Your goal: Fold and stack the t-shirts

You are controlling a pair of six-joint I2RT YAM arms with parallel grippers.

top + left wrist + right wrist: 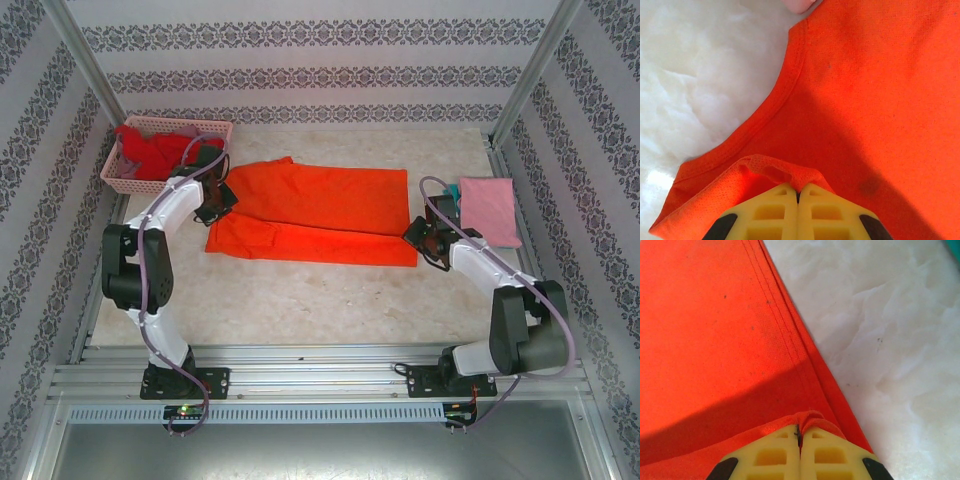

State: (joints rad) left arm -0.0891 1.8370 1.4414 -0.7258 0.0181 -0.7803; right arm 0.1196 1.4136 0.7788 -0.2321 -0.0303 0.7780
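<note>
Next, my right gripper lowers slightly outward and releases the hem on the shadowed orange cloth (400,230) (799,382) just below it, as the pinched edge still hovers.
The bright orange t-shirt (315,212) lies spread across the middle of the table, partly folded lengthwise. My left gripper (214,208) is shut on its left end, a fold of orange mesh cloth (785,172) pinched between the yellow fingers (767,212) near the collar. My right gripper (418,240) is shut on the shirt's right hem (812,417) at the near corner. A folded pink t-shirt (488,208) rests at the right on a teal one (452,190). Red cloth (160,150) is heaped in the basket.
The pink lattice basket (135,182) stands at the back left corner, close behind my left arm. Bare marble tabletop (300,295) stretches between the shirt and the arm bases. Patterned walls close in the table on three sides.
</note>
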